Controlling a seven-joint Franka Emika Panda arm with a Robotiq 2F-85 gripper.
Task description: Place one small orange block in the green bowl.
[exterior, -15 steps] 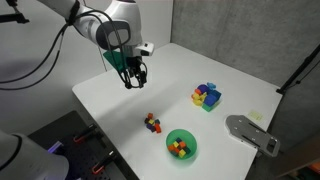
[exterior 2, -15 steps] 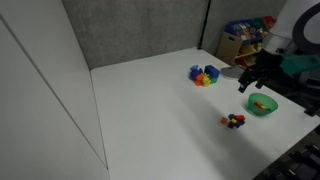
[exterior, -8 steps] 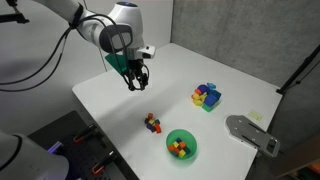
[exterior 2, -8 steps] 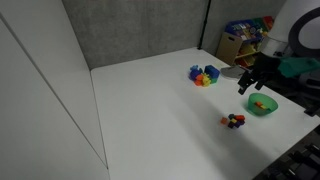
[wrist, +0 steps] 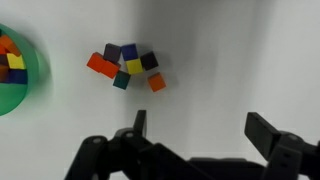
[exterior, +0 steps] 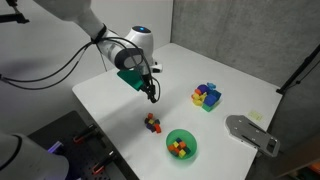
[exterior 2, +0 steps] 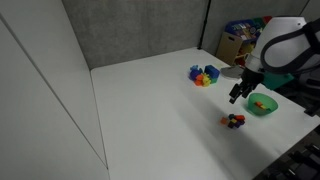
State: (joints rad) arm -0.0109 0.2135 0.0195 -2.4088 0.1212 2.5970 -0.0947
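The gripper lowers its open fingers to the left in the wrist view around the small orange block next.
A small orange block lies at the right edge of a cluster of small cubes on the white table, next to a black cube and a yellow one. The cluster also shows in both exterior views. The green bowl is at the wrist view's left edge with several blocks inside; it also shows in both exterior views. My gripper is open and empty, above the table and short of the cluster.
Two small red-orange blocks lie side by side at the cluster's left. A pile of blue, yellow and purple toys stands farther back. A grey device sits at the table edge beside the bowl.
My gripper has moved across the table toward the block cluster and dropped lower. The blocks and bowl have not moved.
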